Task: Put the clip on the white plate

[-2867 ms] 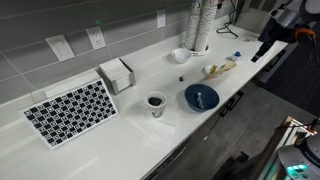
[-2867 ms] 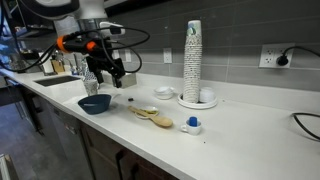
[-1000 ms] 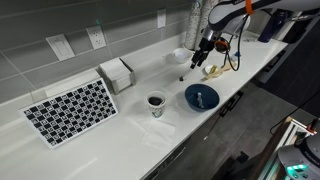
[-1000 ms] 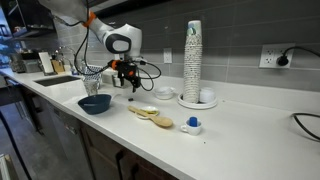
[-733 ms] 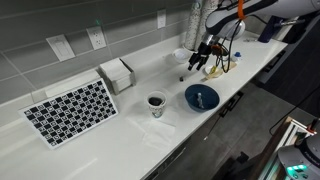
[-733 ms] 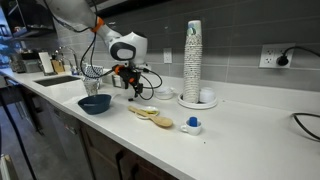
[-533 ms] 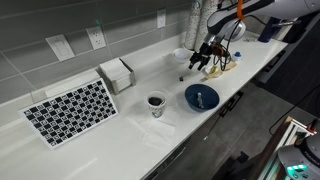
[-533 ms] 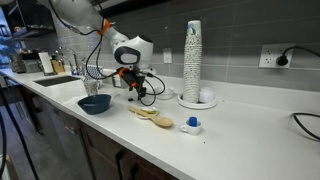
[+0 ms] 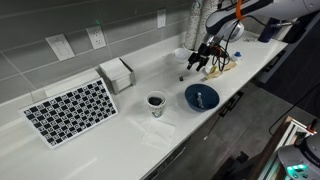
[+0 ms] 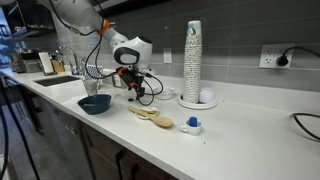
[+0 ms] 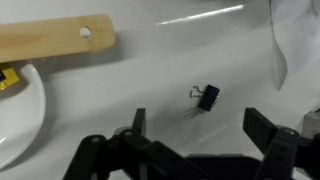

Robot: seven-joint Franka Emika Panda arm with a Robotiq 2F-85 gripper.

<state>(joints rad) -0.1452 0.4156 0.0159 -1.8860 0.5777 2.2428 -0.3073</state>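
Note:
My gripper descends next, easing slightly right in the wrist view, and closes around the clip's black body (image 9: 181,79) (image 11: 208,98), which lies below and slightly that way.
The clip (image 11: 208,96) is a tiny black binder clip lying on the white counter; in an exterior view it is a dark speck (image 9: 181,79). My gripper (image 11: 200,125) is open and empty. It hovers well above the clip and short of it, not touching it. It shows in both exterior views (image 9: 198,62) (image 10: 135,92). The rim of the white plate (image 11: 14,112) shows at the left edge of the wrist view, below a wooden spoon (image 11: 55,38). In the exterior views the plate can be seen.
A dark-blue dish (image 9: 201,97) and a patterned cup (image 9: 156,103) stand near the counter's front edge. A small white bowl (image 9: 181,55) is behind the clip. A stack of cups (image 10: 193,63), a checkered mat (image 9: 70,110) and a napkin holder (image 9: 117,74) also stand on the counter.
The arm swung in from the counter's end, over the spoon and plate. In the last half second the gripper barely shifted and stayed open.

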